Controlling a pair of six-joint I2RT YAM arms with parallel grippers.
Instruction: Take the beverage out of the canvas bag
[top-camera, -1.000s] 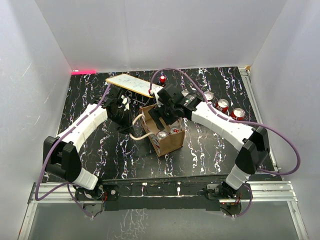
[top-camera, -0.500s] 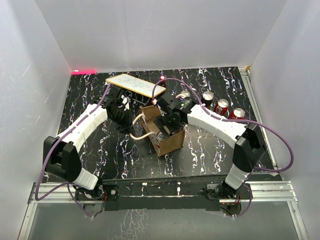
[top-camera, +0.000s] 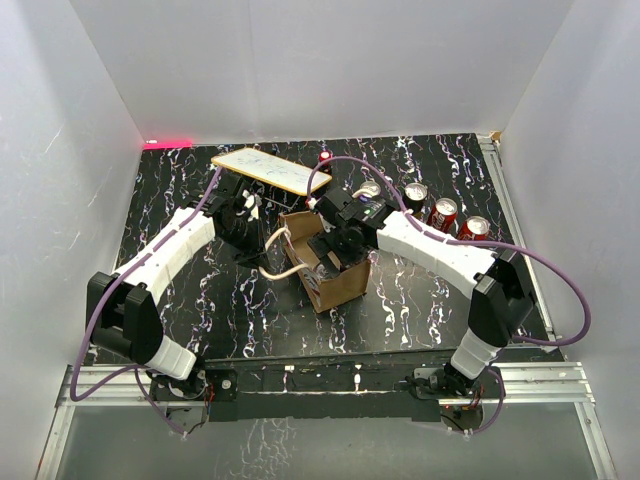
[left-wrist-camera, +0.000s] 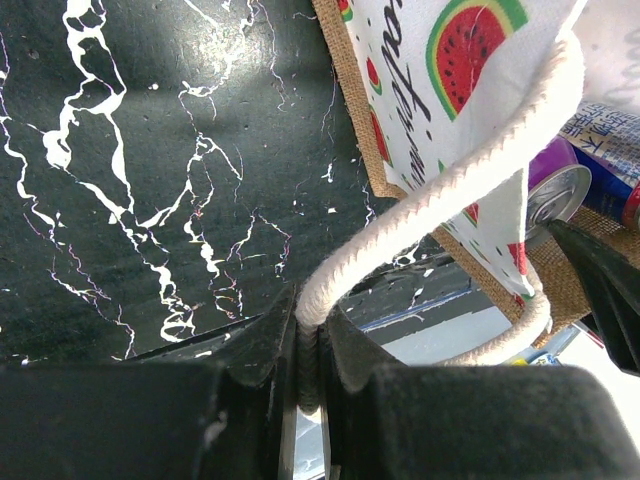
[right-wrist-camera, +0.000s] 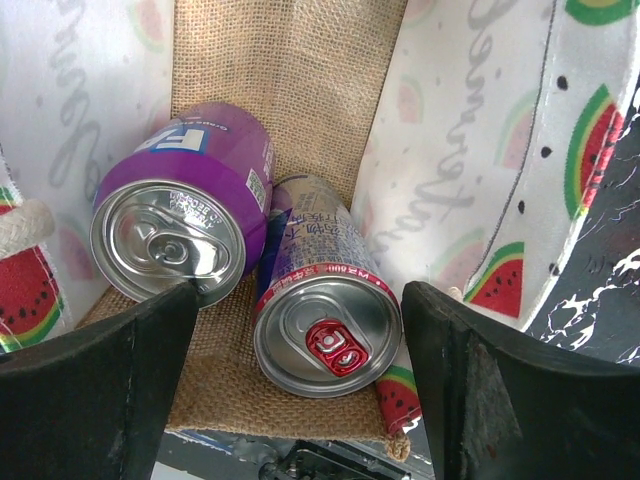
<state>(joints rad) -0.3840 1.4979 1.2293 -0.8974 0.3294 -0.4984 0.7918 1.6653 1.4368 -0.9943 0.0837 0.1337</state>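
The red-tab can sits off-centre, so my right gripper should next move down, away from the purple can, and narrow its fingers around the red-tab can's end (right-wrist-camera: 327, 324).
The canvas bag (top-camera: 340, 285) stands open mid-table, its watermelon-print outside (left-wrist-camera: 450, 100) facing the left wrist camera. My left gripper (left-wrist-camera: 308, 345) is shut on one cream rope handle (left-wrist-camera: 440, 200) and holds it out to the left (top-camera: 272, 243). Two beverage cans lie in the bag on the brown burlap: a purple one (right-wrist-camera: 180, 215) and a blue-and-white one with a red tab (right-wrist-camera: 325, 330). My right gripper (right-wrist-camera: 298, 300) is down inside the bag (top-camera: 335, 250) and open. Its fingers (right-wrist-camera: 100, 380) straddle the red-tab can without touching it.
Several cans (top-camera: 445, 212) stand in a row at the back right, beside the right arm. A flat light board (top-camera: 270, 170) lies tilted behind the bag, with a small red object (top-camera: 325, 158) next to it. White walls close in the table.
My right gripper has come down from above the bag's far rim into the bag, and its fingers have spread a little wider. The left gripper still holds the handle.
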